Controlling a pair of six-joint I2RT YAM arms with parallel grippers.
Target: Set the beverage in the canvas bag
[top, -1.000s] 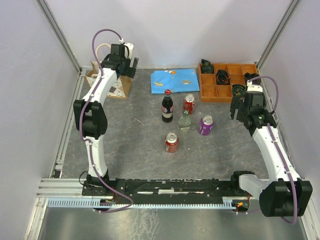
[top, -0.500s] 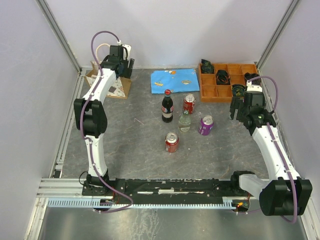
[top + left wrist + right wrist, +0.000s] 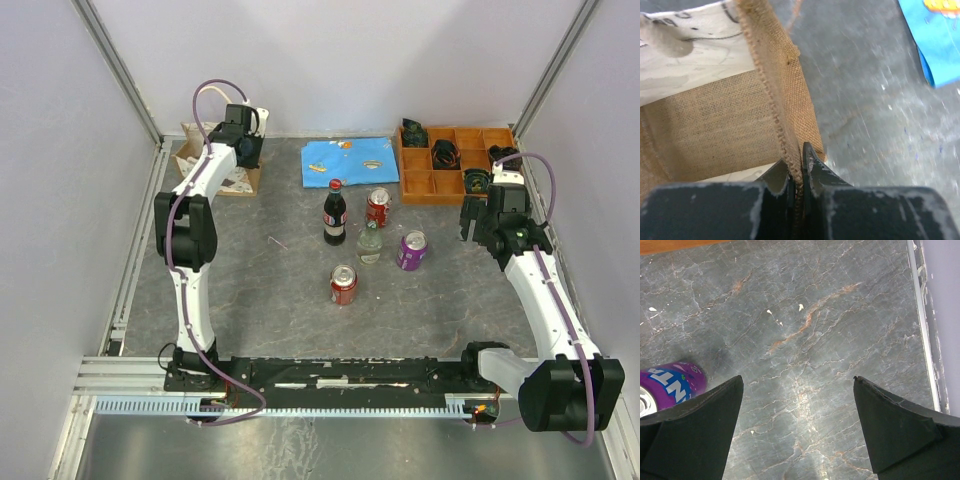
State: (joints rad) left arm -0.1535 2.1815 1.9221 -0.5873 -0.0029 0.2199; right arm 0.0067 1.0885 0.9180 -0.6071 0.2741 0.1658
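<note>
My left gripper should draw the bag back with a turn and release it on the bare tabletop beside the near red can, close to the beverages.
The canvas bag stands at the table's far left corner; the left wrist view looks down into its open mouth, a cream handle at the upper left. My left gripper is shut on the bag's right burlap rim, one finger inside and one outside. The beverages stand mid-table: a cola bottle, a clear bottle, two red cans and a purple can. My right gripper hangs open over bare table, just right of the purple can.
A blue flat pack lies at the back centre, right of the bag. An orange divided tray holding black parts sits at the back right. Walls and a metal rail bound the table.
My left gripper has shut from wide open onto the bag's rim, and its wrist has shifted slightly at the bag. The right arm and the drinks have not moved.
</note>
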